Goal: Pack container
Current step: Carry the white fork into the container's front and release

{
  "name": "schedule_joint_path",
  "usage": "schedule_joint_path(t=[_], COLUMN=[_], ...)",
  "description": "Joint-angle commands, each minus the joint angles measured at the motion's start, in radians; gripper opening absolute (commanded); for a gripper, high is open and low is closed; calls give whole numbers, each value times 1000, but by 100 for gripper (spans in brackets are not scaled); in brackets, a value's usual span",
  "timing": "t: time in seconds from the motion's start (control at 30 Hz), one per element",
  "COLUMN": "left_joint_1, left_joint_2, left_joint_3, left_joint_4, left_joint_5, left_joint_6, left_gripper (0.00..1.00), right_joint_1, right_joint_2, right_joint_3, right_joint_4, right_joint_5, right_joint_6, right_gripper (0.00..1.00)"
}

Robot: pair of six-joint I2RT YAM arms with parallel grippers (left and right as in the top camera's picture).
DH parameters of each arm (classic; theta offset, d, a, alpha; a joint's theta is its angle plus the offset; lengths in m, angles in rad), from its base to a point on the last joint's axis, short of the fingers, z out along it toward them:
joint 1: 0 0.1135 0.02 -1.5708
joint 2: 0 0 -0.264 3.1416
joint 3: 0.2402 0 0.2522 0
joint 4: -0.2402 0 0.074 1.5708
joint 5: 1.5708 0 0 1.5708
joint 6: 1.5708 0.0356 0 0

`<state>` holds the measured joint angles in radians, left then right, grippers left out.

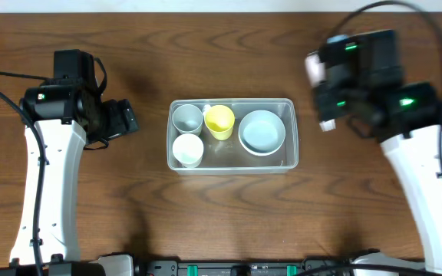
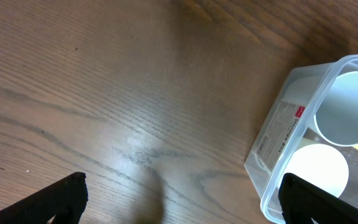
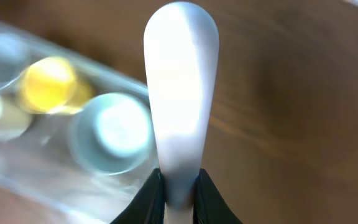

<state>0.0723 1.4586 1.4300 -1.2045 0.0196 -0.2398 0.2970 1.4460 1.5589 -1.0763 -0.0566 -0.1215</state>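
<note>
Next, my right gripper goes to the left in the overhead view, then down into the container's near strip (image 3: 47,160) to release the utensil (image 3: 180,93), since the container's bottom is empty there.
The clear rectangular container (image 1: 290,104) sits mid-table and holds a grey cup (image 1: 188,117), a yellow cup (image 1: 219,121), a white cup (image 1: 188,149) and a pale blue bowl (image 1: 262,131). My left gripper (image 1: 123,119) is open and empty over bare wood to the container's left; in the left wrist view (image 2: 179,202) the container's corner (image 2: 270,163) lies by the right finger. My right gripper (image 3: 179,186) is shut on a pale, smooth fork (image 3: 180,93), held in the air just right of the container (image 3: 17,186). The fork also shows in the overhead view (image 1: 313,67).
The table (image 1: 229,222) is dark brown wood. Black cables run from both arms at the upper left and upper right. The arm bases stand at the near edge.
</note>
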Motion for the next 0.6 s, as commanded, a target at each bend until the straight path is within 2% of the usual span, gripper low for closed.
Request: schedule_joint_path(t=[0.0, 0.13, 0.57], left_joint_1=[5, 5, 5], left_joint_2=[2, 2, 2], left_joint_3=[-9, -9, -9], left_joint_4=[-3, -3, -3], left_joint_5=[-5, -5, -5], left_joint_6=[-9, -9, -9], left_gripper=[98, 98, 98], right_joint_1=[129, 244, 434], right_joint_2=[29, 82, 334], right_joint_3=[8, 4, -2], right_joint_4=[2, 25, 35], right_joint_5=[4, 3, 0], right_joint_6=[-188, -297, -360], right_gripper=[1, 1, 1])
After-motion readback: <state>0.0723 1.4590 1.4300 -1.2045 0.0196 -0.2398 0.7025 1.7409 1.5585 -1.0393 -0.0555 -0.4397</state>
